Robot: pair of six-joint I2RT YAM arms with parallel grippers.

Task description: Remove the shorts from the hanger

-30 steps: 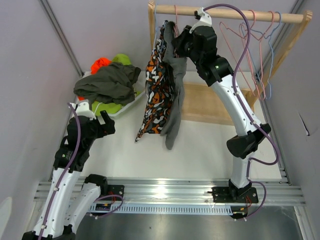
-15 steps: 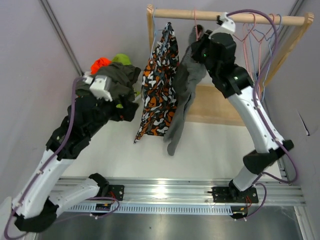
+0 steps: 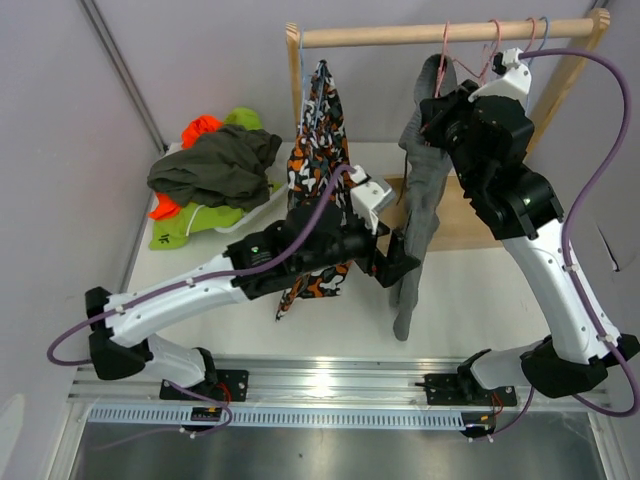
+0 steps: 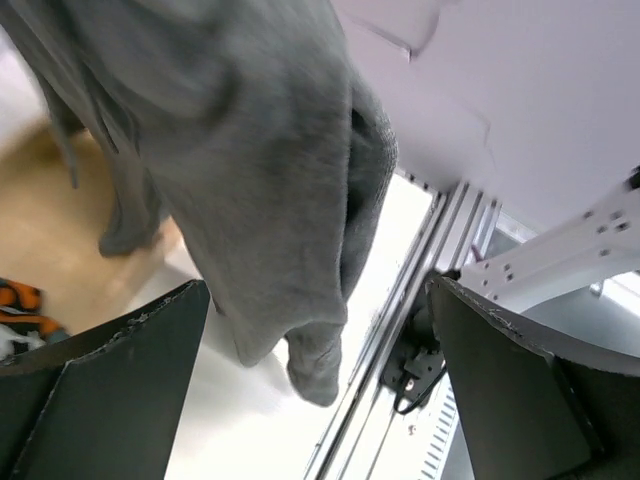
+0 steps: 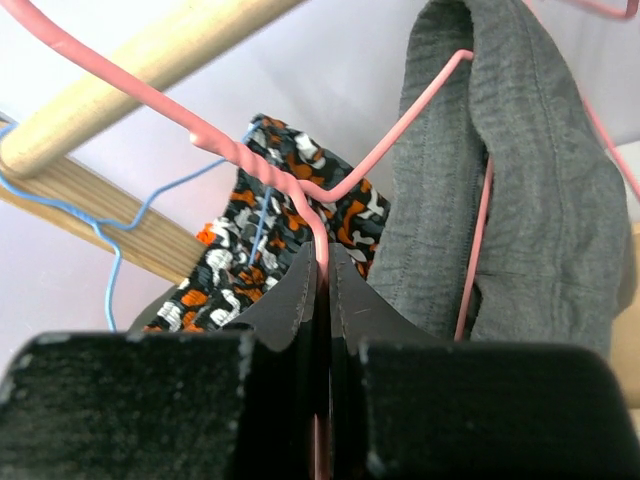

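The grey shorts' lower leg (image 3: 413, 272) (image 4: 280, 265) hangs to the right in the top view, so my left gripper should go there, with cloth between its spread fingers, and close.
A pair of grey shorts (image 3: 420, 200) hangs from a pink hanger (image 5: 395, 130). My right gripper (image 3: 445, 105) is shut on the hanger's wire neck (image 5: 322, 255), just below the wooden rail (image 3: 440, 32). The grey shorts (image 5: 520, 200) drape over only one of the hanger's arms. My left gripper (image 3: 398, 262) is open beside the lower end of the grey shorts. In the left wrist view the cloth (image 4: 260, 180) hangs between and ahead of the spread fingers (image 4: 100, 380), and I cannot tell whether it touches them. A camouflage shirt (image 3: 318, 180) hangs on a blue hanger (image 5: 110, 260) at the rail's left end.
At the left stands a white tray (image 3: 262, 207) with a pile: a dark grey garment (image 3: 215, 165), an orange one (image 3: 200, 128) and a lime green one (image 3: 190, 225). Bare hangers (image 3: 492, 40) hang at the rail's right end. The rack's wooden base (image 3: 455, 215) lies under the rail.
My right gripper has carried the pink hanger with the grey shorts to the right along the rail. My left arm has swung from the pile to the grey shorts' lower end.
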